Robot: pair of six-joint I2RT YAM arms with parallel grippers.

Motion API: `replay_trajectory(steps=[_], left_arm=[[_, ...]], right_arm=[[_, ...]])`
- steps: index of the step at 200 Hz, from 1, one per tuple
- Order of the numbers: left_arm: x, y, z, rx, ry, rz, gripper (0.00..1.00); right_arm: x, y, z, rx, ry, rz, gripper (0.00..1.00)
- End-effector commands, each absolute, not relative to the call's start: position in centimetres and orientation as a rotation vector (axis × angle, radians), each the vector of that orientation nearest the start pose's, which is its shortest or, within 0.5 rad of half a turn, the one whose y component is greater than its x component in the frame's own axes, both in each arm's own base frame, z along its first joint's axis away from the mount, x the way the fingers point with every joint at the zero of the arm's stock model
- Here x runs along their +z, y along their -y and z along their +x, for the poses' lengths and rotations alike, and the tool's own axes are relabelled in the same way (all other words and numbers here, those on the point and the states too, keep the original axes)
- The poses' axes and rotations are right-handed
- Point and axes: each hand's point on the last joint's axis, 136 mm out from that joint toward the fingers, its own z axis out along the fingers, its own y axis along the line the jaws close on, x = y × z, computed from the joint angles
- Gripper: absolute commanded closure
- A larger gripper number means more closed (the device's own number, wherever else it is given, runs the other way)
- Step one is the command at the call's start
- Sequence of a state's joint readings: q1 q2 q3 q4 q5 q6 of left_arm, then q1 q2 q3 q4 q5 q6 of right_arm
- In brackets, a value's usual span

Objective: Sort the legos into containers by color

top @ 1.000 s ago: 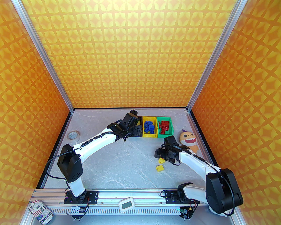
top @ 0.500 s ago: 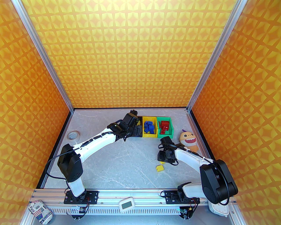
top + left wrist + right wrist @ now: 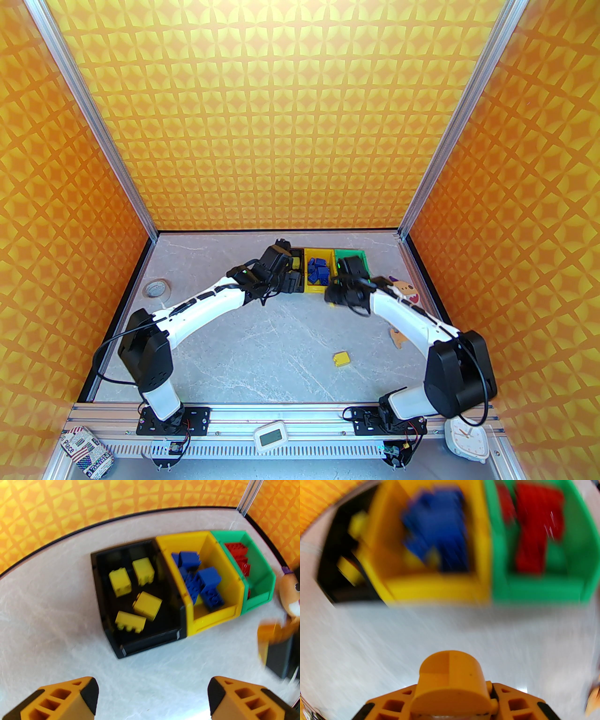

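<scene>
My right gripper swings outward past the yellow bin next and lets the lego go over the black bin (image 3: 112,630), which lies outward of the gripper and holds yellow legos.
Three bins stand in a row at the back. The black bin (image 3: 112,630) holds several yellow legos (image 3: 147,605). The yellow bin (image 3: 211,620) (image 3: 307,285) holds blue legos (image 3: 208,583), and the green bin (image 3: 260,597) (image 3: 358,254) holds red legos (image 3: 239,555). One yellow lego (image 3: 341,359) lies alone on the table. My left gripper (image 3: 152,698) (image 3: 280,262) hovers open just in front of the black bin. My right gripper (image 3: 450,702) (image 3: 333,296) is shut on a yellow lego (image 3: 450,674), in front of the yellow and green bins; its wrist view is motion-blurred.
An orange plush monster (image 3: 404,291) lies right of the bins, partly under my right arm. A white tape roll (image 3: 157,288) sits at the far left. A clock (image 3: 466,443), a timer (image 3: 270,438) and a can (image 3: 86,450) rest by the near rail.
My right gripper closed on one of the two loose yellow legos, lifted it and swung back-left to the bins. The left arm barely moved.
</scene>
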State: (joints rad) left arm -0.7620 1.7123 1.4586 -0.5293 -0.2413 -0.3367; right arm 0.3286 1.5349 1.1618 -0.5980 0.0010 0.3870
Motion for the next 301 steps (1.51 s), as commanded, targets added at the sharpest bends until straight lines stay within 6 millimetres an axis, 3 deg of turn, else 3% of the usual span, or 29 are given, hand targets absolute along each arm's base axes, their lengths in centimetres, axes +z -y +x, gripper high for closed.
replay_trajectory(steps=[1, 36, 69, 99, 121, 160, 228, 256, 301], left_arm=[[22.1, 28.4, 36.6, -0.305, -2.287, 0.331, 0.19], [22.6, 25.7, 35.4, -0.312, -2.285, 0.266, 0.19], [22.6, 24.3, 34.3, -0.315, -2.292, 0.239, 0.19], [21.8, 23.8, 33.7, -0.3, -2.318, 0.238, 0.16], [21.6, 23.6, 33.5, -0.293, -2.327, 0.243, 0.16], [21.4, 23.8, 33.3, -0.303, -2.332, 0.258, 0.16], [19.5, 27.7, 32.1, -0.48, -2.33, 0.384, 0.17], [18.3, 30.2, 30.9, -0.628, -2.323, 0.445, 0.17], [15.9, 34.4, 29.0, -0.667, -2.244, 0.654, 0.19]], right_arm=[[16.6, -15.4, 41.3, 0.307, -2.475, -0.014, 0.66], [18.2, -19.2, 46.0, 0.292, -2.436, -0.116, 0.65], [16.6, -22.7, 49.6, 0.299, -2.46, -0.181, 0.63], [14.0, -24.7, 52.5, 0.292, -2.525, -0.204, 0.41], [14.0, -25.4, 52.9, 0.296, -2.531, -0.216, 0.34], [16.3, -23.8, 51.2, 0.261, -2.474, -0.195, 0.28], [20.4, -19.8, 44.4, 0.276, -2.37, -0.177, 0.2], [20.9, -16.0, 41.8, 0.183, -2.39, -0.084, 0.2], [25.0, -10.1, 38.5, 0.122, -2.337, 0.077, 0.15]])
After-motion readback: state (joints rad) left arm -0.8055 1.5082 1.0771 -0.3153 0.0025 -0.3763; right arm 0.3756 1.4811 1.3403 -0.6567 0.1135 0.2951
